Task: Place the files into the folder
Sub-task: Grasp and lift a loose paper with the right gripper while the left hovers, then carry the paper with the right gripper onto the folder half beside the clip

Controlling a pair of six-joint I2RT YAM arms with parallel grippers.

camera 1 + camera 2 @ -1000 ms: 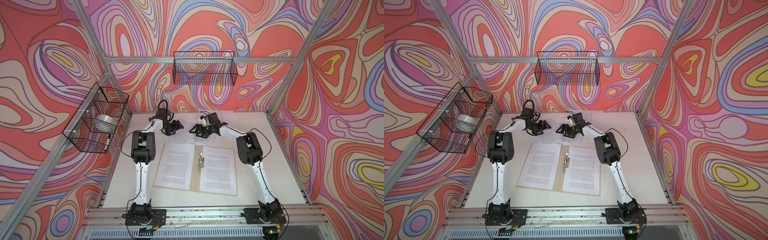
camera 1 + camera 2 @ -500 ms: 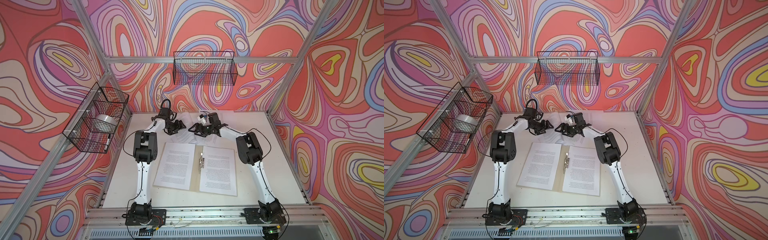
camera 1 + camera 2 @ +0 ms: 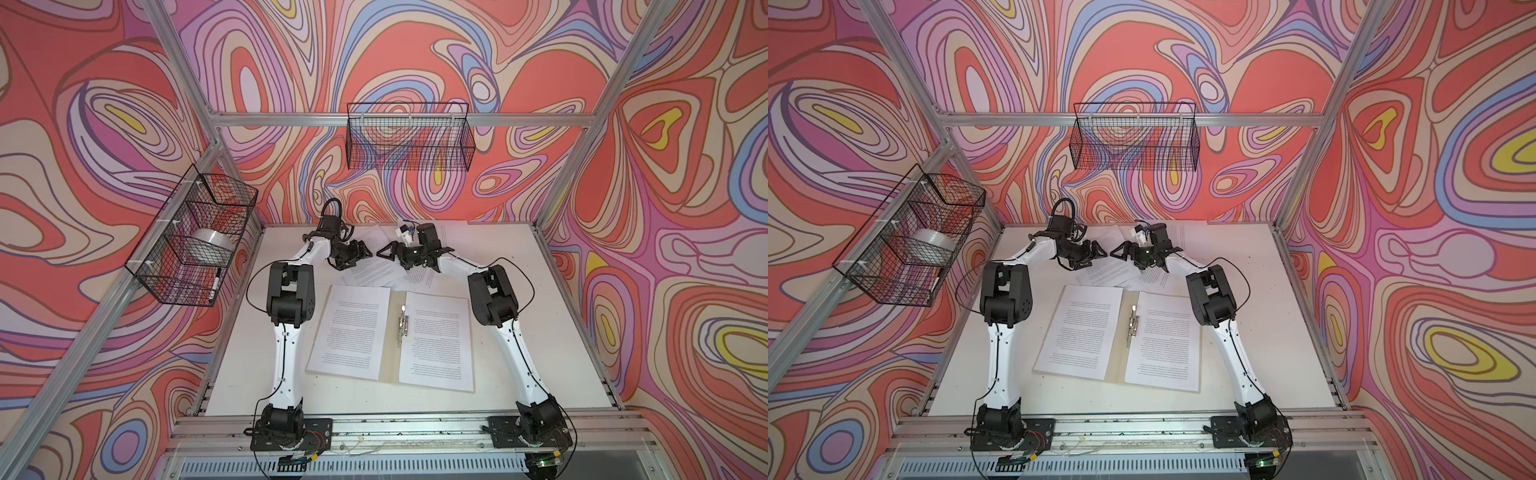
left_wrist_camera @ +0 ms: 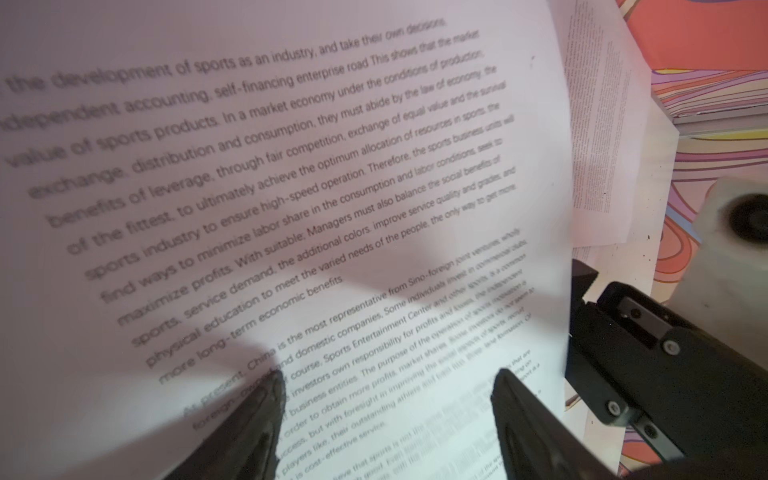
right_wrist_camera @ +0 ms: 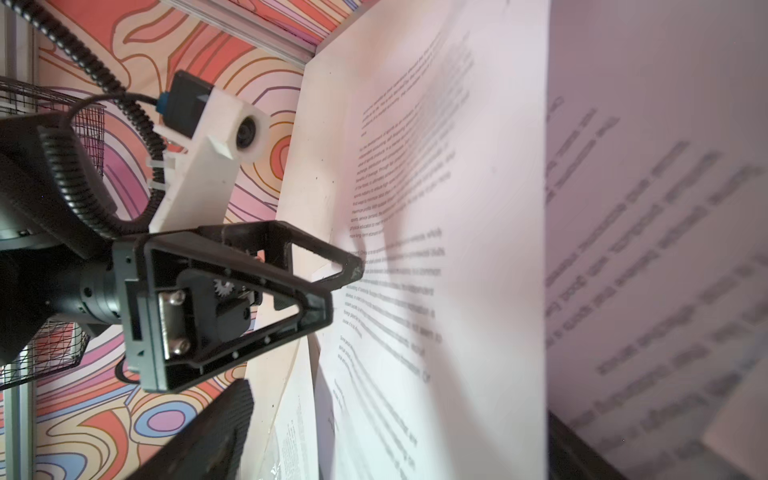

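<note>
My right gripper stays turned on its side and closes its fingers onto the sheet's lifted edge [image 5: 544, 400] next, since that edge already runs between its open fingers.
The tan folder [image 3: 389, 370] [image 3: 1118, 361] lies open at mid-table, a printed sheet on each half and its metal clip [image 3: 402, 322] on the spine. Behind it, loose sheets [image 3: 374, 272] [image 3: 1106, 272] lie fanned on the table. My left gripper [image 3: 362, 253] [image 3: 1098, 252] [image 4: 388, 399] is open just above a printed sheet [image 4: 332, 187], nothing between its fingers. My right gripper [image 3: 384, 254] [image 3: 1119, 253] faces it from close by, turned on its side, jaws wide open. A sheet's edge [image 5: 498, 291] runs between its fingers; contact is unclear.
A wire basket [image 3: 191, 241] on the left wall holds a tape roll [image 3: 210, 245] and a marker [image 3: 214, 282]. Another wire basket [image 3: 409, 141] hangs on the back wall. The white table [image 3: 519, 365] is fenced by aluminium posts and a front rail.
My left gripper has moved a little to the right over the loose sheets, closing the gap to the right gripper. The right gripper has barely shifted.
</note>
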